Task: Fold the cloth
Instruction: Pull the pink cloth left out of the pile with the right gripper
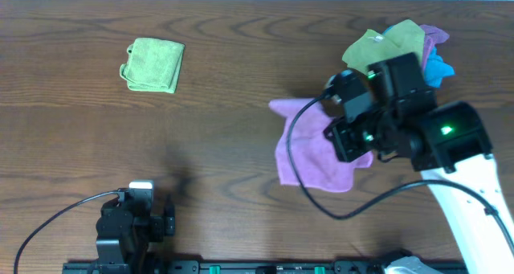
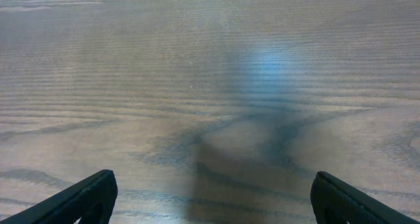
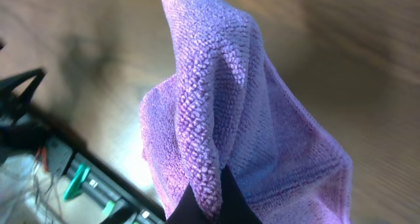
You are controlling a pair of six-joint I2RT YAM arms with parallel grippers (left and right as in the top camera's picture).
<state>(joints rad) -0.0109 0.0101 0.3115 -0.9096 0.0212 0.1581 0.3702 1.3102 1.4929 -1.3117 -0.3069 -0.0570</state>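
Observation:
The robot's right gripper will swing the crumpled cloth outward and to the left in the overhead view next, toward the folded lime-green cloth, because bare wood lies open there.
The lilac-purple cloth (image 1: 309,149) hangs from my right gripper above the table, right of the middle, partly under my right arm. My right gripper (image 1: 347,137) is shut on the cloth. In the right wrist view the cloth (image 3: 230,112) hangs draped from the dark fingertips (image 3: 213,207), a fold pinched between them, lifted off the wood. My left gripper (image 1: 152,218) rests at the front left, far from the cloth. In the left wrist view its fingers (image 2: 210,198) are wide apart over bare wood and empty. The white tag shows on the lime-green cloth at the back right.
A folded mint-green cloth (image 1: 154,64) lies at the back left. A bunch of green, blue and purple cloths (image 1: 401,45) sits at the back right, just behind my right arm. A black cable (image 1: 321,202) loops over the table by the cloth.

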